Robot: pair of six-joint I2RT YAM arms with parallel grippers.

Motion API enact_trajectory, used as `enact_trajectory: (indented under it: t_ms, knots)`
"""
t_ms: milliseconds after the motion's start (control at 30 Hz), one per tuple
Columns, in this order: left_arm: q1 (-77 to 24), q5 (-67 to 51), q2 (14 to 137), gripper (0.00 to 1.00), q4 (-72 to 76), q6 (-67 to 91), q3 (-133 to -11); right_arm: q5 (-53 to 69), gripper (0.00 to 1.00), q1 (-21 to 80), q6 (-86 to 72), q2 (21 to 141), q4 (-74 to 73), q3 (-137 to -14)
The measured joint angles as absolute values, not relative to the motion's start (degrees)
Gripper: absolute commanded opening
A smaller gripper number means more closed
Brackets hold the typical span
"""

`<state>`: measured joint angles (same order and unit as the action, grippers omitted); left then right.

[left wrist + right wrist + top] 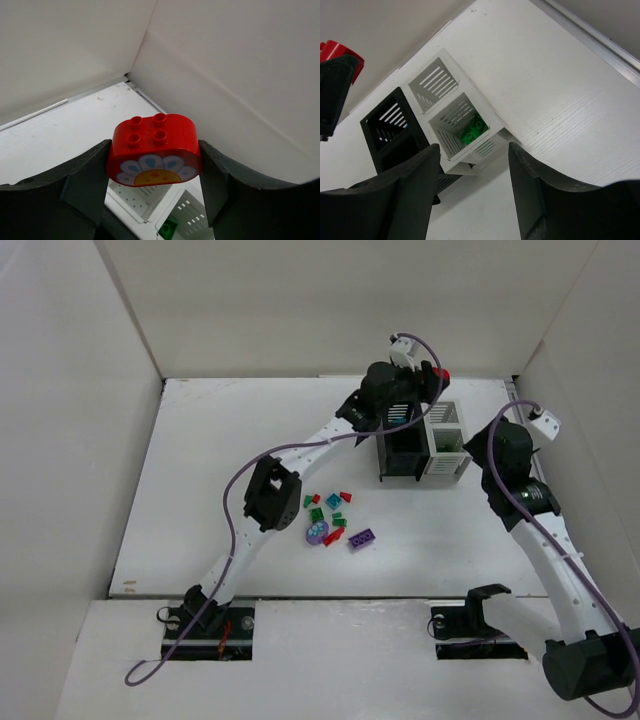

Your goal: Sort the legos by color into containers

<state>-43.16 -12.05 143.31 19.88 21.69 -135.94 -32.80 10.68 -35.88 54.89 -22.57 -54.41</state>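
The white bin's near section has green in it, so I should next lower my left gripper over the bin's empty far section and release the red brick (442, 374).
My left gripper (430, 381) is shut on a red rounded brick (442, 374) with a flower print (154, 150), held high over the far side of the containers. The black bin (400, 448) and the white bin (446, 443) stand joined side by side. A green brick (472, 131) lies in a white compartment and also shows in the left wrist view (169, 229). My right gripper (475, 200) is open and empty, just right of the white bin (440, 85). The other legos (335, 520) lie in a loose pile at mid-table: a purple one (362, 537), red, teal and green ones.
White walls enclose the table on the left, back and right. The left arm's purple cable (240, 490) loops over the left half of the table. The black bin (390, 120) shows left of the white one in the right wrist view.
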Motion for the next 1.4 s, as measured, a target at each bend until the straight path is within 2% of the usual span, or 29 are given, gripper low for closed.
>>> enact_trajectory:
  t_ms: [300, 400, 467, 533, 633, 667, 800, 867, 1200, 1400]
  knots:
    - [-44.93, -12.4, 148.88, 0.33, 26.65, 22.96, -138.12, -32.84, 0.62, 10.46, -37.36, 49.95, -23.62, -51.68]
    - [-45.36, -11.55, 149.88, 0.36, 27.66, 22.96, -138.17, -32.84, 0.62, 10.2, -37.43, 49.39, -23.86, -51.57]
    - [-45.6, -10.2, 150.32, 0.44, 27.73, 22.98, -138.17, -32.82, 0.63, 10.13, -37.54, 48.95, -24.01, -51.57]
    - [-45.82, -9.3, 150.71, 0.46, 27.73, 22.98, -138.17, -32.82, 0.63, 10.09, -37.56, 48.42, -24.08, -51.53]
    - [-45.93, -7.97, 151.02, 0.58, 27.7, 22.96, -138.17, -32.82, 0.63, 10.09, -37.56, 47.66, -24.08, -51.13]
    - [-45.91, -7.64, 151.04, 0.74, 27.57, 22.96, -138.17, -32.82, 0.63, 10.09, -37.56, 47.48, -24.1, -50.92]
    - [-45.87, -6.96, 151.04, 0.93, 27.66, 22.74, -138.17, -32.8, 0.63, 10.09, -37.56, 47.44, -24.51, -50.63]
    - [-45.82, -6.92, 151.04, 0.98, 27.57, 22.68, -138.17, -32.8, 0.63, 10.09, -37.56, 47.44, -24.53, -50.61]
    - [-46.09, -7.05, 149.01, 1.0, 24.03, 20.8, -135.31, -32.8, 0.63, 10.09, -37.54, 46.83, -25.36, -50.61]
    - [-44.84, -8.47, 130.61, 1.0, 17.96, 21.12, -113.14, -28.77, 0.63, 10.09, -35.03, 46.94, -25.23, -50.61]
